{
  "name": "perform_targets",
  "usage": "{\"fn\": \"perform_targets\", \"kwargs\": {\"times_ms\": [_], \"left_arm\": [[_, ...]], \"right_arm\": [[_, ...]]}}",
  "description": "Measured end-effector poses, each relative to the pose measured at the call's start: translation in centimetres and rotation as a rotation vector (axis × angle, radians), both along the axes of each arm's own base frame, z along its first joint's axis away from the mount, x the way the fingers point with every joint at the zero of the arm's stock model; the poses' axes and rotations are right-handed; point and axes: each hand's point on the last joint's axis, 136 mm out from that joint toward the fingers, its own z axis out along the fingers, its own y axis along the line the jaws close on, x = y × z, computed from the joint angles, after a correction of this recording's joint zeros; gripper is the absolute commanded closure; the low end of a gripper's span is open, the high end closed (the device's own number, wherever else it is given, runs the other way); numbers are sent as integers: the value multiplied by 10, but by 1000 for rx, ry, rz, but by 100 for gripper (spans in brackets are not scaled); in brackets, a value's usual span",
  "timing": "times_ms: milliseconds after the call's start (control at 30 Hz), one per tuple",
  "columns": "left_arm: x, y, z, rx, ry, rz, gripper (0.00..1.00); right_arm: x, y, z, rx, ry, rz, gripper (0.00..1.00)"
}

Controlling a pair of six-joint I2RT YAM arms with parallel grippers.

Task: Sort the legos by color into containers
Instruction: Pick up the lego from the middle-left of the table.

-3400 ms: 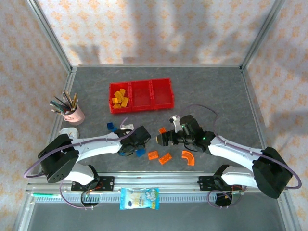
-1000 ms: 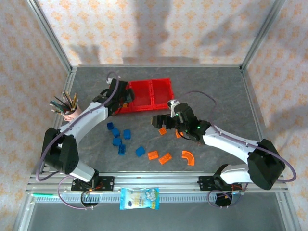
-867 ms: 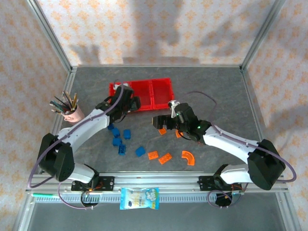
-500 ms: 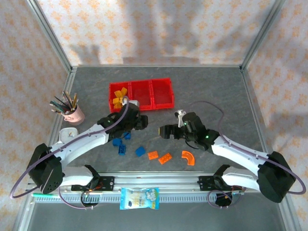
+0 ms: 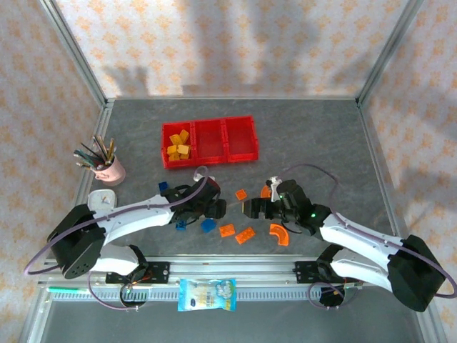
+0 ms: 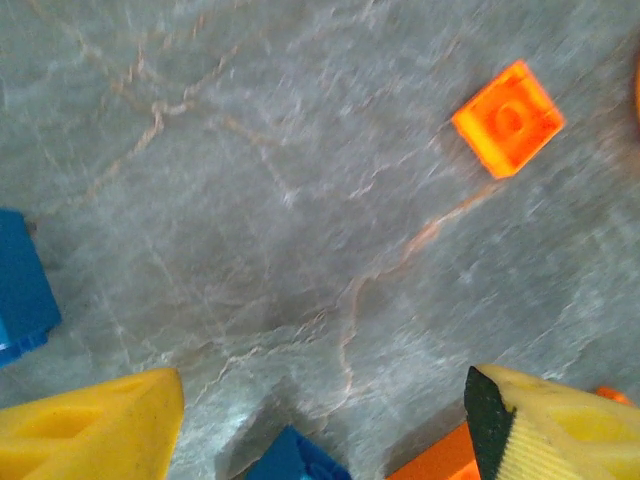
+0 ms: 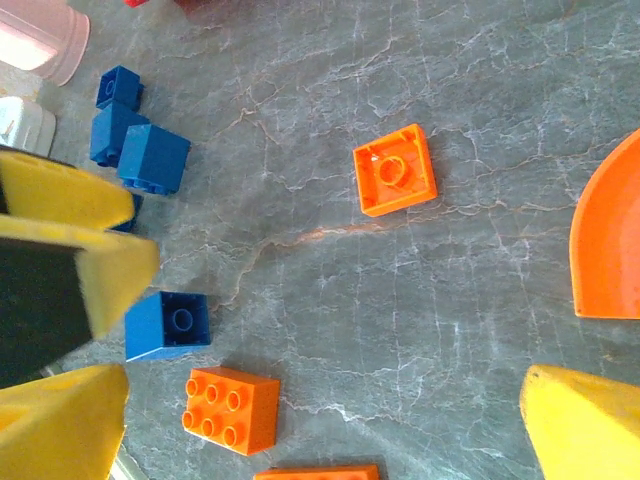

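Observation:
The blue brick by the orange one is lower and farther back than the open fingers, so my left gripper should next move back and down around it.
The red containers (image 5: 239,138) stand at the back centre, with yellow legos (image 5: 178,145) in the left bin. Loose on the table lie orange legos (image 5: 227,230), an orange arc (image 5: 278,234) and blue legos (image 5: 208,225). My left gripper (image 5: 218,209) (image 6: 322,400) hangs open over bare table, an orange brick (image 6: 508,117) ahead of it and a blue one (image 6: 295,462) just under its near edge. My right gripper (image 5: 250,209) (image 7: 322,400) is open and faces the left one, with a blue brick (image 7: 167,325) and an orange brick (image 7: 231,408) beside its left finger (image 7: 60,420).
A pink pen cup (image 5: 108,168) stands at the left, a white object (image 5: 102,199) below it. A blue-and-white snack packet (image 5: 207,294) lies on the front rail. More blue bricks (image 7: 125,130) sit near the cup. The left arm's yellow finger (image 7: 70,235) crowds the right wrist view.
The left arm swung from the red tray back down to the loose bricks at the front. The right arm drew back toward the near edge and lowered.

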Motion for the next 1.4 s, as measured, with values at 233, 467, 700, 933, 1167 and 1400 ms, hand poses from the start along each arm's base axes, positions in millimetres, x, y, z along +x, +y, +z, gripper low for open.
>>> {"fn": "perform_targets", "kwargs": {"times_ms": [233,467,700,933,1167,1400], "left_arm": [[-23,-3,-18,4,77,-37,24],[-35,-12,-20,-5,90,-55,30],[-45,-12,-22,8,112,-39,35],[-52,-7,-26,32,129,-13,43],[-61,1,-34,61,153,2,51],[-61,3,-35,65,150,18,66]], "right_arm": [[1,1,1,4,-5,0,0],[1,1,-5,-9,10,0,0],[1,1,-6,-12,13,0,0],[1,1,-6,-11,12,1,0],[1,1,-9,-17,19,1,0],[3,1,-8,-20,15,1,0]]}}
